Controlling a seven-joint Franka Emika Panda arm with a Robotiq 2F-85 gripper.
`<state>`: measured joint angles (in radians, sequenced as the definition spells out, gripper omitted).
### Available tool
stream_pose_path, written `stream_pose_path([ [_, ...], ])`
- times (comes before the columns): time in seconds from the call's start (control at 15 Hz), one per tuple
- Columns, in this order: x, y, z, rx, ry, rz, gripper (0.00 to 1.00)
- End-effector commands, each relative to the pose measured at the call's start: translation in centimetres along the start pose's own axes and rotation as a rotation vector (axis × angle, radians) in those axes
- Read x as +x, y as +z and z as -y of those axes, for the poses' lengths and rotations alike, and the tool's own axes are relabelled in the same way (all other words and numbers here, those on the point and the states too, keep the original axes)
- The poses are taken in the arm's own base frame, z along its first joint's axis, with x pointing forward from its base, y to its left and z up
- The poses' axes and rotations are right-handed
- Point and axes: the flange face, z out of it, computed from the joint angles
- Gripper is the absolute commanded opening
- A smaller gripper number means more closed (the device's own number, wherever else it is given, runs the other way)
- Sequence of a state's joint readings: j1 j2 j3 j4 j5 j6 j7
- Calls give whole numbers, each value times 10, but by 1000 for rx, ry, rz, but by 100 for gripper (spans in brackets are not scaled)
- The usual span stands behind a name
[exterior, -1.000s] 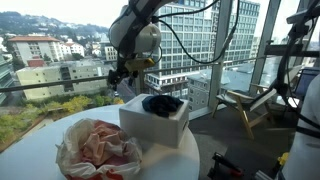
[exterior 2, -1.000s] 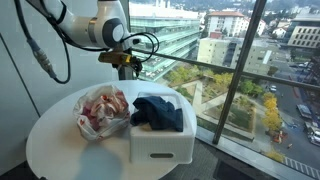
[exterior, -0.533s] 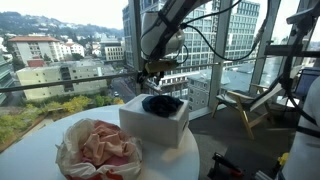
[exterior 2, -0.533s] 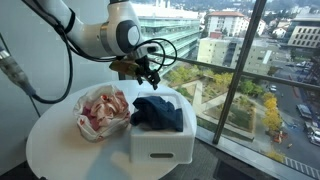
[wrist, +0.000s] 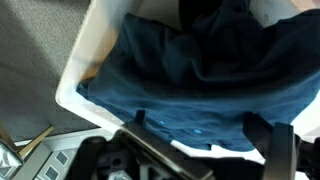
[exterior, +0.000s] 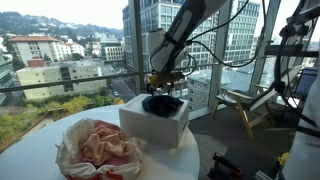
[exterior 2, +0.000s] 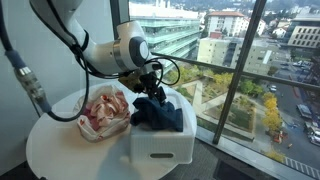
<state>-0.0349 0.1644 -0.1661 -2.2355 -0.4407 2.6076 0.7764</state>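
Note:
My gripper is just above the bunched folds of the dark blue cloth (exterior: 162, 104) (wrist: 197, 108). It needs to move down onto them next, so that the open fingers are on both sides of the raised fabric.
A dark blue cloth (exterior: 162, 104) lies bunched in a white box (exterior: 150, 128) on a round white table (exterior: 190, 158); it also shows in the other exterior view (exterior 2: 158, 113) and fills the wrist view (wrist: 200, 70). My gripper (exterior: 163, 88) hangs just above the cloth at the box's far end, also seen in an exterior view (exterior 2: 152, 88). In the wrist view the fingers (wrist: 195, 135) stand apart with the cloth beneath them, holding nothing.
A crumpled white plastic bag with pink cloth inside lies on the table beside the box, also seen in an exterior view (exterior 2: 103, 112). Tall windows (exterior 2: 230, 70) stand close behind the table. A wooden chair (exterior: 248, 105) stands further off.
The arm has swung from the left across to over the box and come down towards the blue cloth.

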Motion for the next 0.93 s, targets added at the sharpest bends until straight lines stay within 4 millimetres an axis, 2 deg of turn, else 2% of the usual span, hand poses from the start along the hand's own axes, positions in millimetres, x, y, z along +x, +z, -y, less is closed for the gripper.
stream_pose_path([
  [0.0,6,21,16,-14,31,27,100],
  [0.4,1,50,26,-44,82,133,100],
  [0.47,2,52,27,-47,97,140,75],
  [0.53,2,53,27,-47,104,147,74],
  [0.87,4,48,33,-31,126,164,36],
])
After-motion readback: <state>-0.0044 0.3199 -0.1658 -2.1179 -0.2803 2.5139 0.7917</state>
